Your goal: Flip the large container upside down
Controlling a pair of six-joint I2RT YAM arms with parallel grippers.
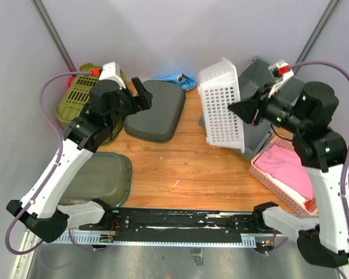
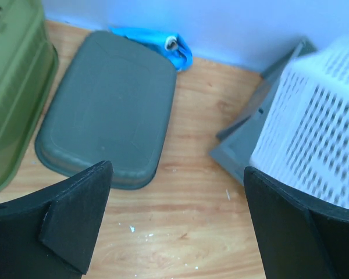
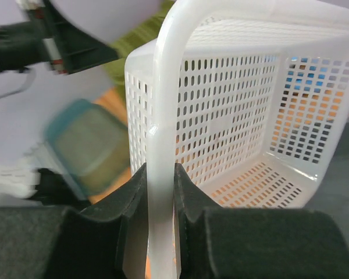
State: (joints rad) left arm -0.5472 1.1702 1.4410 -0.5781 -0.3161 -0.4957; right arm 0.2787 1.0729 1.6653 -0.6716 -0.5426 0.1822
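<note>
My right gripper is going to move back and down next, over the clear bare wood below it and to its left in the top view, and release the basket with its rim down.
The large container is a white perforated basket (image 1: 221, 104). It is lifted and tipped on its side, with its opening facing right toward the right arm. My right gripper (image 1: 237, 109) is shut on its rim; in the right wrist view both fingers clamp the white rim (image 3: 161, 133) at the gripper (image 3: 161, 174), and the basket's inside (image 3: 232, 116) shows beyond. My left gripper (image 1: 141, 96) is open and empty above the wooden table, left of the basket. In the left wrist view the left gripper (image 2: 177, 177) frames bare wood, with the basket (image 2: 320, 133) at the right.
An overturned dark grey tub (image 1: 156, 110) lies under the left gripper. An olive basket (image 1: 81, 96) stands at the back left and a grey-green tub (image 1: 104, 177) at the near left. A grey bin (image 1: 259, 75) is behind the white basket. A pink basket (image 1: 282, 168) holds cloth. A blue item (image 1: 177, 80) lies at the back wall.
</note>
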